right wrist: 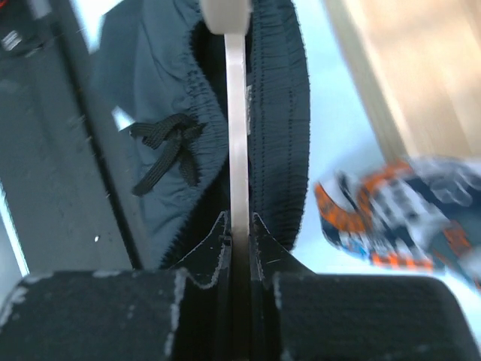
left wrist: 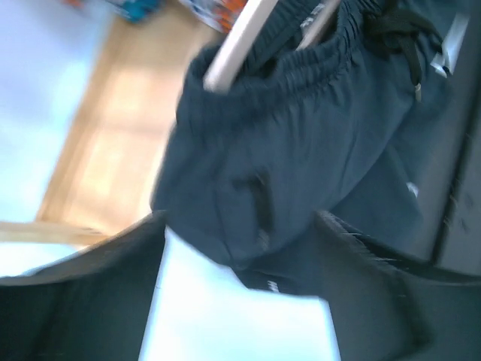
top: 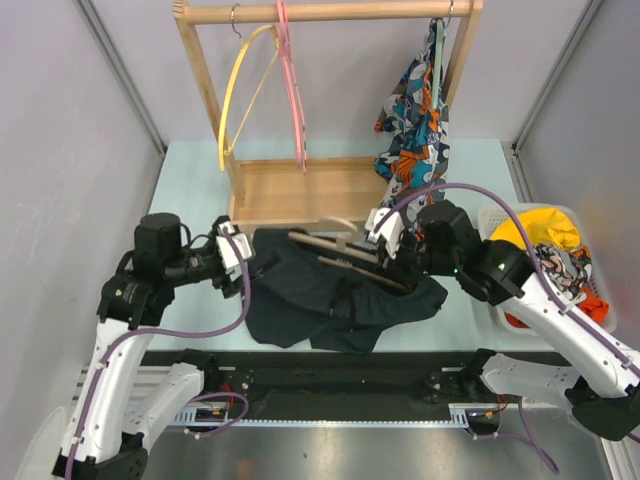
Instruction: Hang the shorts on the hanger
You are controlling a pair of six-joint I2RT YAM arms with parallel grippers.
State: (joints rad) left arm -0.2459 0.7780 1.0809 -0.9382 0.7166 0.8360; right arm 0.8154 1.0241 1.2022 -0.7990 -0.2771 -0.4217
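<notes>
My right gripper should move up and outward next and release the hanger on the rack's top bar [top: 411, 10]. The bar is above and outward of it, and is bare beside the patterned garment.
The dark navy shorts [top: 330, 295] lie partly on the table and are draped over the tan hanger [top: 335, 250], which passes through the waistband. My right gripper [top: 395, 265] is shut on the hanger's thin bar [right wrist: 238, 135]. The waistband [right wrist: 278, 113] and drawstring [right wrist: 165, 150] hang just beyond its fingertips [right wrist: 239, 226]. My left gripper [top: 245, 270] is open at the shorts' left edge. In the left wrist view its fingers stand wide apart [left wrist: 240, 248]. The shorts' lower edge [left wrist: 301, 150] hangs between them, and the hanger's end [left wrist: 233, 49] pokes out above.
A wooden rack [top: 300, 190] stands behind, with a yellow hanger [top: 240, 90], a pink hanger [top: 293, 80] and a colourful patterned garment [top: 415, 120]. A white basket [top: 495, 215] with a yellow cloth [top: 545, 235] stands at the right. Grey walls close in both sides.
</notes>
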